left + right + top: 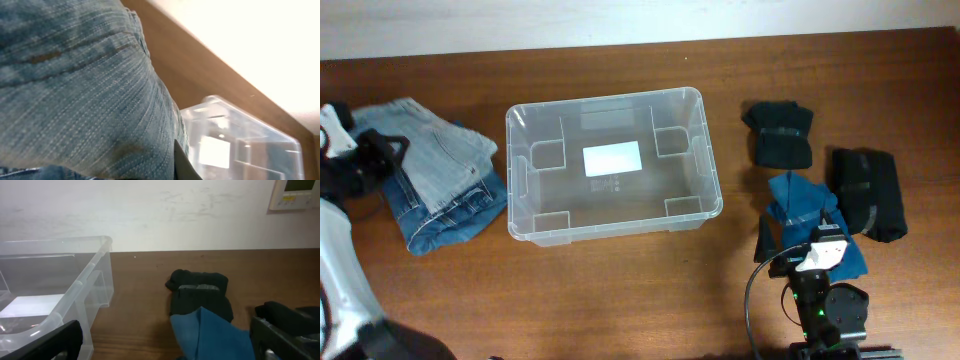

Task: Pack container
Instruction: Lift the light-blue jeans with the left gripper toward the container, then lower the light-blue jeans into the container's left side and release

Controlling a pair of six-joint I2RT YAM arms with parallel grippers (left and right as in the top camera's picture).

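Note:
The bin is empty. I will move my left gripper to the right in the overhead view, over the end of the bin nearest the jeans, and let go of the denim (85,90).
The container (706,150) is a clear plastic bin with a white label on its base, standing at the table's centre. It also shows in the left wrist view (260,135) and the right wrist view (80,285). Folded blue jeans (440,170) lie left of it. My left gripper (378,152) is at their left edge, and denim (85,90) fills its view, pinched against one dark finger. My right gripper (165,340) is open, well above the table, with a blue cloth (210,335) beneath it. It sits at the front right in the overhead view (802,246).
Two folded black garments lie right of the bin, one at the back (780,135) and one further right (868,195). The blue cloth (805,205) lies between them. A pale wall runs behind the table's far edge.

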